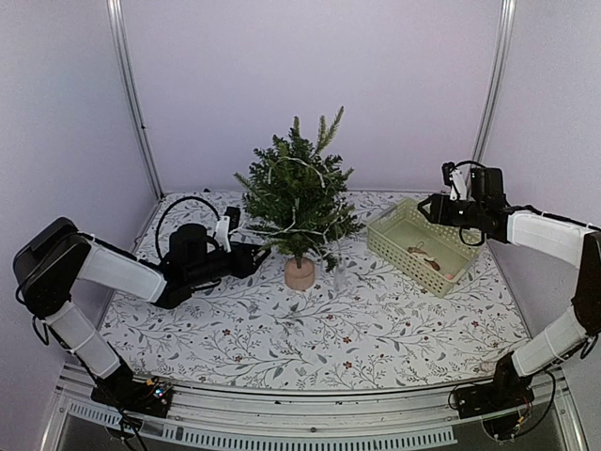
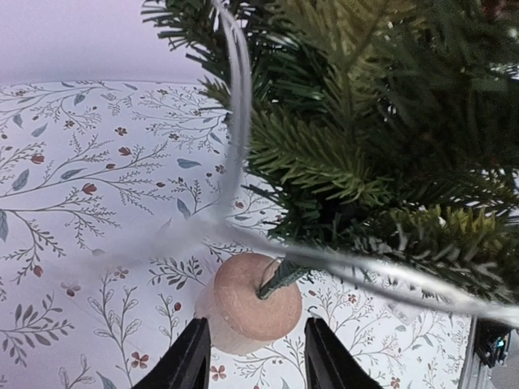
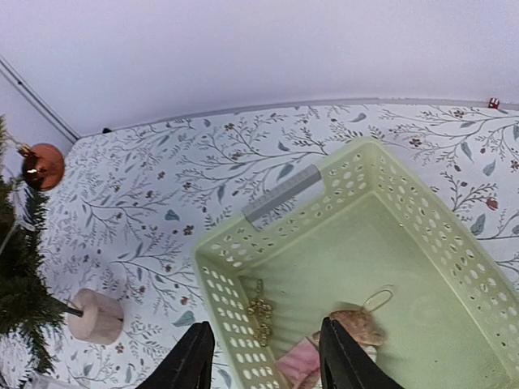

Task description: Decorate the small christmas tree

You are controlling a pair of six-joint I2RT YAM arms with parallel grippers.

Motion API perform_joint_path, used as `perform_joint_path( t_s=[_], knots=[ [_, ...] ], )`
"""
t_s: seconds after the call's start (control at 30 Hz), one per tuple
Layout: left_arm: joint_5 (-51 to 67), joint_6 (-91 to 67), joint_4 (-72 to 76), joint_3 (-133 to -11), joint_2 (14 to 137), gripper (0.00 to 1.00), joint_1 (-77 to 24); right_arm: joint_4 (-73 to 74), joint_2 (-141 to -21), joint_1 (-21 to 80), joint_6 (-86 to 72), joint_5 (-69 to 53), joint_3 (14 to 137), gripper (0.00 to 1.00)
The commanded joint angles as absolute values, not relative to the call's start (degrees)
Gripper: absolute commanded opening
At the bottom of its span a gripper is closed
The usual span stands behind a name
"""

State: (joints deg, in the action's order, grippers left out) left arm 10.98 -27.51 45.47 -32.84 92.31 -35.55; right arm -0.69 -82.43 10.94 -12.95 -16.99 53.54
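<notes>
My right gripper needs to move down into the green basket [image 3: 284,194] onto the brown ornament [image 3: 358,326] next, tipping its open fingers downward, because the ornament lies low between the basket's sides.
The small christmas tree [image 1: 299,193] stands mid-table on a tan round base [image 1: 300,273], with a pale string [image 1: 302,222] wound through its branches. My left gripper [image 1: 258,256] reaches in low from the left. In the left wrist view the left gripper [image 2: 255,361] is open. The base [image 2: 251,300] lies just beyond its fingertips [image 2: 190,361], untouched, and the blurred string [image 2: 237,121] crosses in front of the tree [image 2: 365,121]. My right gripper [image 3: 263,361] hangs open and empty over the green basket [image 3: 284,194].
The basket [image 1: 390,246] sits right of the tree and holds a gold chain trinket [image 3: 261,316], a brown ornament with a wire loop [image 3: 357,324] and a pink piece [image 3: 296,361]. A copper ball [image 3: 42,164] hangs on the tree [image 3: 20,275]. Walls enclose the table.
</notes>
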Motion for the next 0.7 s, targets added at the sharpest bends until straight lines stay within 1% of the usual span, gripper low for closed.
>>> perform_joint_path(
  t_s=[0.0, 0.2, 0.27, 0.37, 0.67],
  knots=[
    [10.60, -26.13, 43.02, -34.22, 90.43, 0.43, -35.06, 14.91, -87.16, 9.67, -3.75, -14.62, 56.93, 0.47],
    [11.00, -25.94, 42.24, -34.83, 90.22, 0.43, -35.07, 17.94, -92.35, 9.63, -2.80, -14.61, 59.42, 0.47],
    [11.19, -25.93, 41.78, -35.07, 90.10, 0.43, -35.07, 20.09, -96.11, 9.62, -1.77, -13.74, 60.66, 0.48],
    [10.87, -26.06, 41.83, -35.20, 90.02, 0.43, -35.15, 20.70, -98.45, 10.33, -1.39, -11.38, 60.24, 0.49],
    [11.25, -26.03, 41.85, -36.68, 90.98, 0.43, -35.24, 22.05, -103.17, 11.31, -1.58, -7.07, 60.70, 0.42]
  ],
)
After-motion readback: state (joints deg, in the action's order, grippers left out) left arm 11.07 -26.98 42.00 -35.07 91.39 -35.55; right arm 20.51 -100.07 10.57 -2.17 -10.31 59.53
